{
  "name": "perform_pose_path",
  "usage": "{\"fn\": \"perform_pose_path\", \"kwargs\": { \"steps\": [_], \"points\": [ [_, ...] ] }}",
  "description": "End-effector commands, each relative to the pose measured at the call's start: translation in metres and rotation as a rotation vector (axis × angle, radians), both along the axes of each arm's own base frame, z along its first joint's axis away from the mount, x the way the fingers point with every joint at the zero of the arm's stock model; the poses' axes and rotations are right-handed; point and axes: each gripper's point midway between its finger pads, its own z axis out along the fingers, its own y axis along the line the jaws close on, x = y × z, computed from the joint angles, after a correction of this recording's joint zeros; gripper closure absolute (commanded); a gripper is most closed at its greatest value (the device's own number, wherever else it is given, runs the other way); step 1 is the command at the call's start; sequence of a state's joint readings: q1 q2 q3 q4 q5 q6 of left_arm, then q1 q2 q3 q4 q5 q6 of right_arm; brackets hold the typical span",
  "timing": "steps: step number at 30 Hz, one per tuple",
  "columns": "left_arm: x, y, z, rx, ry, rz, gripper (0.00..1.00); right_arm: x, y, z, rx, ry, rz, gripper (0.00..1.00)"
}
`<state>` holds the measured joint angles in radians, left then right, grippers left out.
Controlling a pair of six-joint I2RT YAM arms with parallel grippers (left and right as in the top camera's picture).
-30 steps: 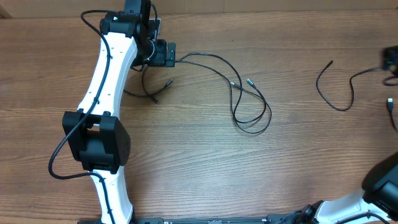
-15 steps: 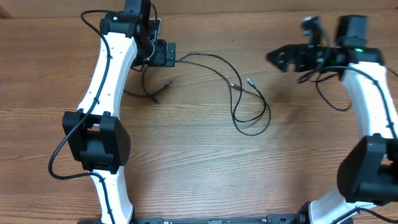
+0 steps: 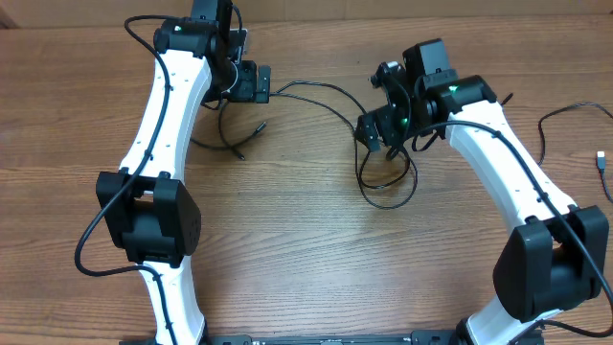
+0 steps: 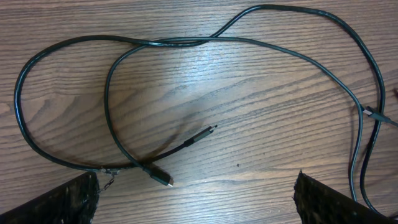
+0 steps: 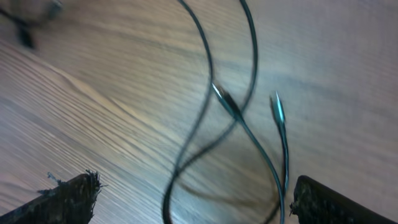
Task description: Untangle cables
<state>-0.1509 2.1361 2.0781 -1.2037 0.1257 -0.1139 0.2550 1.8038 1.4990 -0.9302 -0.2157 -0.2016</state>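
My right gripper will next go down and to the left in the overhead view, onto the piece of black cable [image 5: 208,96] beside the plug tip, where it lies apart from the other piece.
Thin black cables lie on the wooden table. One strand [image 3: 330,89] runs from my left gripper [image 3: 255,84] to a loop [image 3: 388,192] in the middle. A shorter piece [image 3: 230,144] curls beside the left arm. My left gripper [image 4: 196,205] is open above looping cables [image 4: 112,46], with two plug ends [image 4: 163,179] just ahead of its fingertips [image 4: 68,202]. Over the middle loop my right gripper [image 3: 380,129] hovers open. In its blurred wrist view two crossing strands [image 5: 205,68] with plug ends [image 5: 278,109] pass between the wide fingers [image 5: 336,202], untouched.
Another black cable [image 3: 556,117] and a small plug [image 3: 601,156] lie at the far right edge of the table. The white left arm [image 3: 163,125] stretches along the left side and the right arm [image 3: 517,172] along the right.
The right arm has swung in from the far right edge to above the middle cable loop. The left arm and the cables have not moved.
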Motion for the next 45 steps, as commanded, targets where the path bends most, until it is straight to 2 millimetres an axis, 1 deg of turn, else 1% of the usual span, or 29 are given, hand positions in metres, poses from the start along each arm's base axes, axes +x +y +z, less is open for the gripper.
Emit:
{"fn": "perform_pose_path", "kwargs": {
  "steps": [1,4,7,10,12,17,19,23,28,30,33,36,39,44,45],
  "points": [
    [-0.001,-0.002,0.004,-0.001,-0.007,0.008,0.0,-0.017,-0.016,-0.021,-0.073,0.065,-0.032,0.0],
    [-0.001,-0.002,0.004,-0.001,-0.007,0.008,0.0,-0.035,-0.02,-0.037,-0.1,0.124,0.013,0.0],
    [-0.001,-0.002,0.004,-0.001,-0.007,0.008,0.0,-0.047,-0.023,-0.046,-0.112,0.168,0.018,0.0],
    [-0.001,-0.002,0.004,-0.001,-0.007,0.008,0.0,-0.053,-0.024,-0.052,-0.117,0.188,0.018,0.0],
    [-0.001,-0.002,0.004,-0.001,-0.007,0.008,0.01,-0.053,-0.024,-0.053,-0.117,0.19,0.018,0.0],
    [-0.001,-0.002,0.004,-0.001,-0.007,0.008,0.0,-0.045,-0.022,-0.051,-0.109,0.154,0.019,0.0],
    [-0.001,-0.002,0.004,-0.001,-0.007,0.008,0.0,-0.042,-0.017,-0.05,-0.101,0.136,0.027,0.0],
    [-0.001,-0.002,0.004,-0.001,-0.007,0.008,0.0,-0.038,0.004,-0.046,-0.057,0.1,0.076,0.0],
    [-0.001,-0.002,0.004,-0.001,-0.007,0.008,0.0,-0.029,0.034,-0.04,-0.033,0.013,0.138,0.0],
    [-0.001,-0.002,0.004,-0.001,-0.007,0.008,0.0,-0.025,0.042,-0.037,-0.022,-0.014,0.147,0.0],
    [-0.001,-0.002,0.004,-0.001,-0.007,0.008,0.0,-0.018,0.048,-0.036,-0.007,-0.044,0.14,0.0],
    [-0.001,-0.002,0.004,-0.001,-0.007,0.008,0.0,-0.008,0.052,-0.041,0.014,-0.053,0.102,0.0],
    [-0.001,-0.002,0.004,-0.001,-0.007,0.008,0.0,-0.003,0.055,-0.052,0.027,-0.039,0.075,0.0],
    [-0.001,-0.002,0.004,-0.001,-0.007,0.008,0.01,0.001,0.058,-0.069,0.034,-0.016,0.058,0.0],
    [-0.001,-0.002,0.004,-0.001,-0.007,0.008,0.0,0.001,0.058,-0.074,0.03,-0.007,0.058,0.02]
  ]
}}
